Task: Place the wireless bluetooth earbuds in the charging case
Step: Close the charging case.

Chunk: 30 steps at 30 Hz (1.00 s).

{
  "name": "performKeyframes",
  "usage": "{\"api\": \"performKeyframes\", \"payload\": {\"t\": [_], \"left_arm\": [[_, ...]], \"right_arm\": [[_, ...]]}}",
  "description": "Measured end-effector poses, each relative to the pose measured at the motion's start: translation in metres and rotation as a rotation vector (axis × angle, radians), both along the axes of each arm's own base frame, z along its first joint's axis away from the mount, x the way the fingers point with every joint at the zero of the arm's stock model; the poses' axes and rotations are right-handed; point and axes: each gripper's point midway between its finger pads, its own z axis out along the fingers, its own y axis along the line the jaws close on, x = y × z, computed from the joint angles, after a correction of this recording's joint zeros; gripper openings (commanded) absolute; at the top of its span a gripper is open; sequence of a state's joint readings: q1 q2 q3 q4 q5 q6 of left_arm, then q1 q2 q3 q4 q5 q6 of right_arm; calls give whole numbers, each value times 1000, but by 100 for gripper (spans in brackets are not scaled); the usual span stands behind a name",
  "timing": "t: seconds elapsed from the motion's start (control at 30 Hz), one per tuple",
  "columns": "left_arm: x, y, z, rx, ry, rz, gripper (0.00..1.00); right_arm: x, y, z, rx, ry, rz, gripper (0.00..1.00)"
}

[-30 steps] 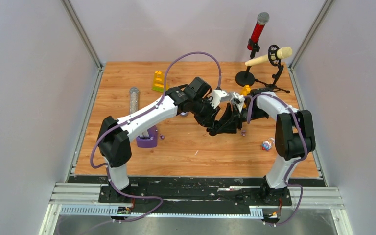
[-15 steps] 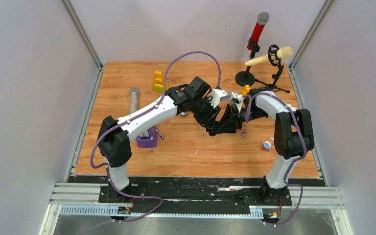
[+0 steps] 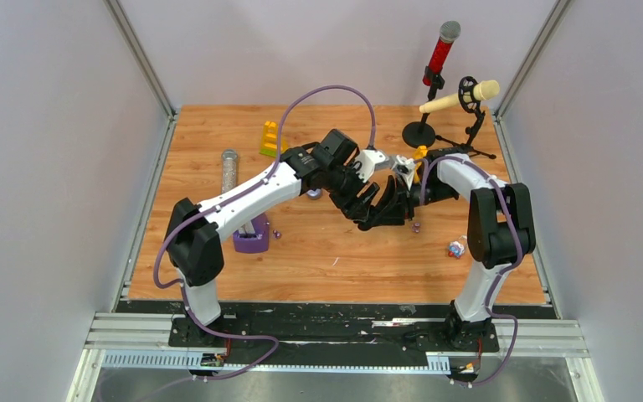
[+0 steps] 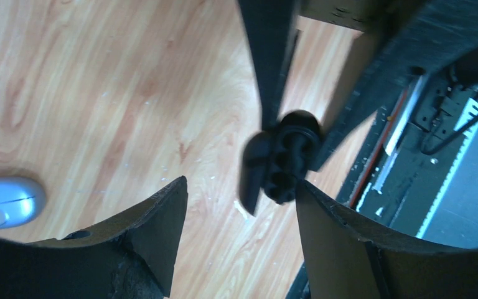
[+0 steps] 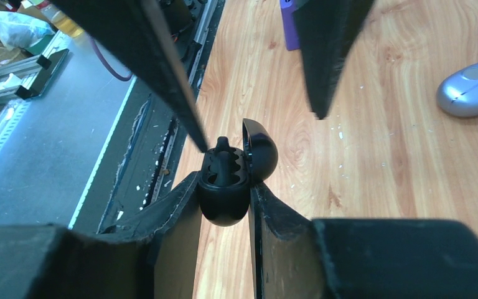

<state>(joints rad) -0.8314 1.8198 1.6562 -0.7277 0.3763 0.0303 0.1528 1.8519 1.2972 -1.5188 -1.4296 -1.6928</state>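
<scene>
My right gripper tips downward and lowers the charging case (image 5: 224, 193) onto the bare tabletop to release it there next, since that clear wood lies below my gripper.
The black charging case (image 5: 224, 193) hangs above the table with its lid (image 5: 260, 149) flipped open, and my right gripper (image 5: 224, 202) is shut on its rounded body. A black earbud (image 5: 223, 151) stands in one socket, its stem poking out of the top. My left gripper (image 4: 241, 184) is open, its fingers (image 5: 162, 68) spread on either side just above the case, touching nothing. In the left wrist view the case (image 4: 289, 156) shows beyond the fingertips. From the top view both grippers (image 3: 377, 208) meet at mid-table. A purple earbud (image 3: 416, 226) lies on the wood nearby.
A silver-lilac pebble case (image 5: 473, 87) lies closed on the table to the left of the grippers. A purple stand (image 3: 251, 239), a yellow block (image 3: 270, 138) and a metal tube (image 3: 229, 170) sit at left. Two microphones on stands (image 3: 439, 50) occupy the back right; a small colourful trinket (image 3: 456, 248) lies front right.
My left gripper has opened from shut, letting go of the black earbud, which stays in the case. The right gripper keeps its hold and has barely moved.
</scene>
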Motion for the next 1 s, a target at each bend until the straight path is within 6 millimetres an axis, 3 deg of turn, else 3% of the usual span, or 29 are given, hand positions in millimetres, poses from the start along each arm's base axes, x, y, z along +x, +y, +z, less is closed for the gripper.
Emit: {"api": "performKeyframes", "payload": {"t": [0.2,0.4,0.53,0.8,1.0], "left_arm": [[-17,-5,11,-40,35,-53,76],[-16,-3,17,-55,33,-52,77],[5,10,19,-66,46,20,77],[83,64,13,-61,37,312,76],[80,53,-28,14,99,314,76]], "right_arm": [[12,-1,-4,-1,-15,-19,22],[16,-1,-6,-4,-15,-26,23],[16,-1,-6,-4,-15,-27,23],[15,-1,-1,0,-34,-27,24],[14,-1,1,1,-32,-27,24]]}}
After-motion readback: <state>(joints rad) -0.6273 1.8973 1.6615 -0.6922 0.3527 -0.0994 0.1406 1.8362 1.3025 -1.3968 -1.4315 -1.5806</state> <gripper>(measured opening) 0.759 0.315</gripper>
